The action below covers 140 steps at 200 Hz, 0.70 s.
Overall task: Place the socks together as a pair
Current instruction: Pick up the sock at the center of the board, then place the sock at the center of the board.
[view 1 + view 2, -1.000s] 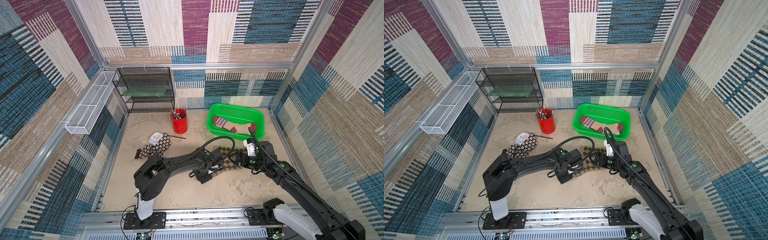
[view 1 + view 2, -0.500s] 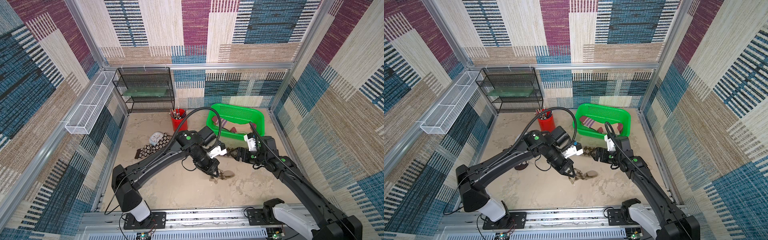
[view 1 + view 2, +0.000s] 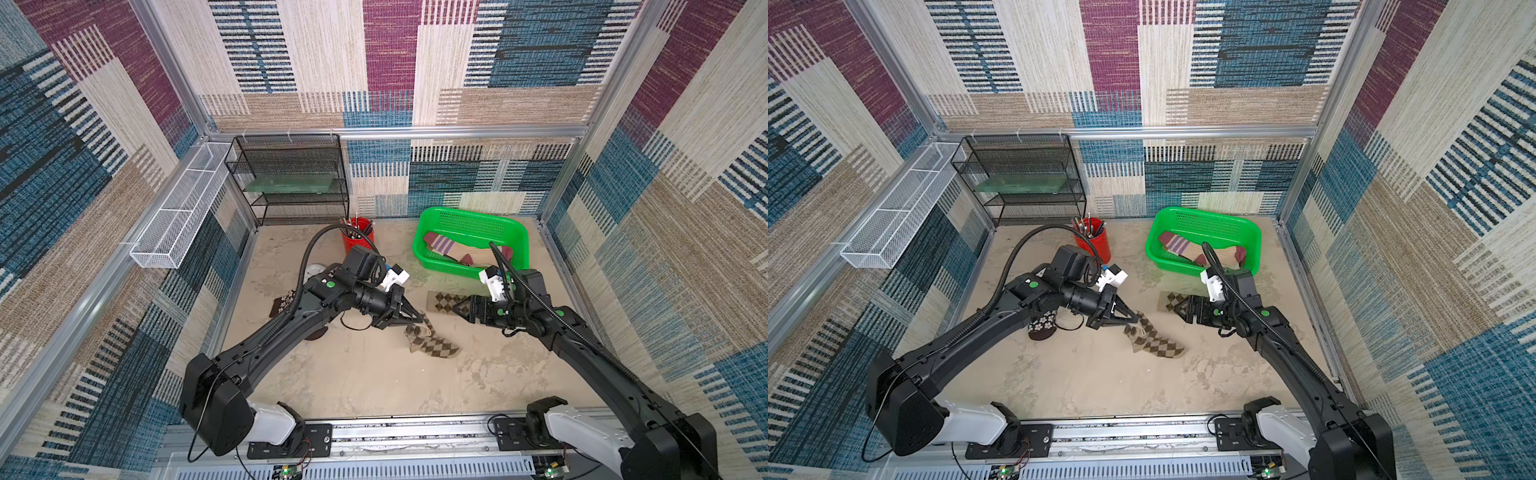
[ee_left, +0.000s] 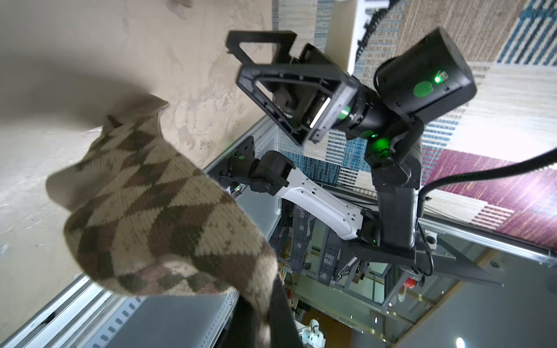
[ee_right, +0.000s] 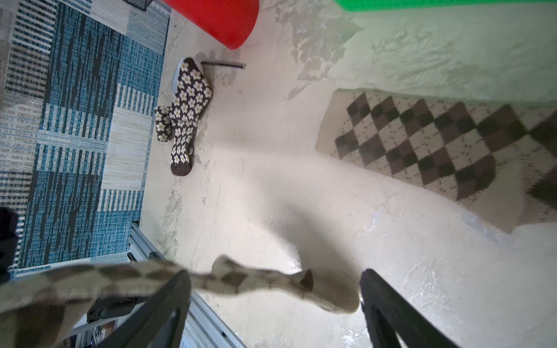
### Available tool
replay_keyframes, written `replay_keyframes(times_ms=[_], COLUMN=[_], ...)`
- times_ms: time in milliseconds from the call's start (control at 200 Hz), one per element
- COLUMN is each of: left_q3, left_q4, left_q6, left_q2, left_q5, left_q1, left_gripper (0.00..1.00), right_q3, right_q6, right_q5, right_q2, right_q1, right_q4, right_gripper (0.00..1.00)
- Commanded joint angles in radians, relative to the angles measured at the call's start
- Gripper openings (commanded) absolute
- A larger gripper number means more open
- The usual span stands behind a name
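Observation:
My left gripper lowers the cuff end toward the dark brown flowered socks next and releases it on the bare tabletop beside them, since the sock hangs bent.
My left gripper point(image 3: 419, 321) is shut on the cuff end of a brown-tan argyle sock point(image 3: 432, 344), which hangs from it down to the table at mid-floor; the left wrist view shows the sock point(image 4: 156, 211) pinched in the jaws. Its matching argyle sock point(image 3: 442, 301) lies flat just right of it. My right gripper point(image 3: 458, 309) stands open over that flat sock point(image 5: 422, 144); the hanging sock point(image 5: 241, 280) crosses in front of its fingers, not gripped. Dark brown flowered socks point(image 3: 1042, 326) lie left. Striped socks point(image 3: 453, 251) lie in the green basket point(image 3: 469, 214).
A red cup point(image 3: 357, 239) of pens stands at the back middle, beside a black mesh shelf point(image 3: 291, 178). A white wire tray point(image 3: 183, 212) hangs on the left wall. Patterned walls and aluminium rails close in the table at the left, back and right.
My left arm has risen from low on the table and lifted one argyle sock, which now dangles. The right gripper has stayed open and shifted only slightly.

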<state>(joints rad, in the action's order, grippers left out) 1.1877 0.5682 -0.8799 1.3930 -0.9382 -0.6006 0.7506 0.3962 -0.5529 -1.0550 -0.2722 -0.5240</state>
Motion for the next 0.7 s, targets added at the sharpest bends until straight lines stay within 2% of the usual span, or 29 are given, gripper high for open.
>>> replay_keyframes(times_ms=[0, 125, 361, 406, 591, 696], left_q3=[-0.047, -0.120, -0.148, -0.153, -0.203, -0.201], left_q4=[0.062, 0.076, 0.168, 0.188, 0.181, 0.229], left_q6=[0.019, 0.040, 0.154, 0.179, 0.225, 0.291], left_q2=[-0.022, -0.050, -0.034, -0.041, -0.048, -0.042], left_q5=[0.071, 0.171, 0.350, 0.415, 0.426, 0.485], left_q1=[0.058, 0.105, 0.114, 0.115, 0.127, 0.130], left_gripper=[0.06, 0.06, 0.06, 0.06, 0.07, 0.07], right_q3=[-0.010, -0.006, -0.002, -0.006, 0.011, 0.056], right_q6=[0.009, 0.030, 0.097, 0.112, 0.163, 0.188], right_q5=[-0.018, 0.028, 0.142, 0.166, 0.246, 0.298], right_q2=[-0.019, -0.072, -0.199, -0.218, -0.313, -0.395], right_q1=[-0.041, -0.125, -0.229, -0.239, -0.281, -0.309], right_q4=[0.040, 0.047, 0.047, 0.055, 0.126, 0.134], right_gripper=[0.90, 0.90, 0.88, 0.88, 0.85, 0.80])
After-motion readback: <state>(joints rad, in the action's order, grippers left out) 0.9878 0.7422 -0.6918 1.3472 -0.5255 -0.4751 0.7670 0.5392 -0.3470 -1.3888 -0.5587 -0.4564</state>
